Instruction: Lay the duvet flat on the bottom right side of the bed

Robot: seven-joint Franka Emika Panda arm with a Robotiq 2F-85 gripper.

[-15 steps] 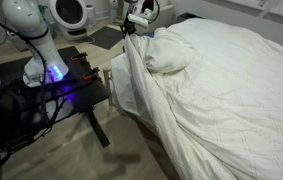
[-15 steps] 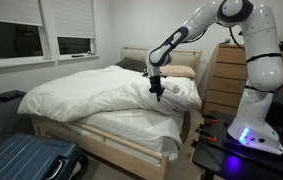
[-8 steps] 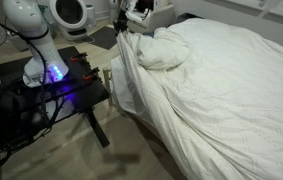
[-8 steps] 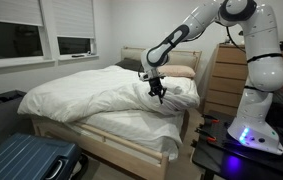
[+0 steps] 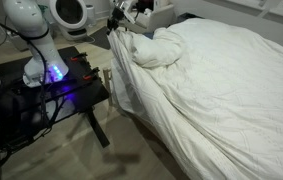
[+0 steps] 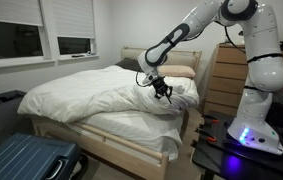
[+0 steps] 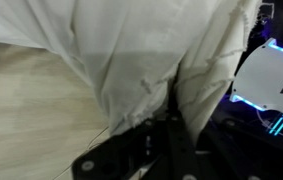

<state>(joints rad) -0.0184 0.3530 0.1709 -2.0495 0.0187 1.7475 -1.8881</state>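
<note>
Next, my gripper moves slightly back toward the black table, staying raised beside the bed's edge, then opens, since the lifted duvet hangs down that side.
The white puffy duvet (image 5: pixel 221 80) (image 6: pixel 91 90) covers most of the bed (image 6: pixel 131 135) in both exterior views. My gripper (image 5: pixel 118 22) (image 6: pixel 159 90) is shut on a bunched corner of the duvet near the bed's edge, lifting it so the fabric hangs down the side. In the wrist view the gathered white duvet fabric (image 7: pixel 141 60) is pinched between the dark jaws (image 7: pixel 171 125). A plump pinkish pillow (image 6: pixel 181 72) lies at the headboard.
A black metal-framed table (image 5: pixel 51 85) with glowing blue electronics stands beside the bed. A blue suitcase (image 6: pixel 26 160) lies at the foot. A wooden dresser (image 6: pixel 226 80) stands behind the arm. Windows with blinds (image 6: pixel 41 28) are on the wall.
My gripper has moved with the duvet corner toward the side where the table stands and a little up, pulling the held fold further along the bed's edge.
</note>
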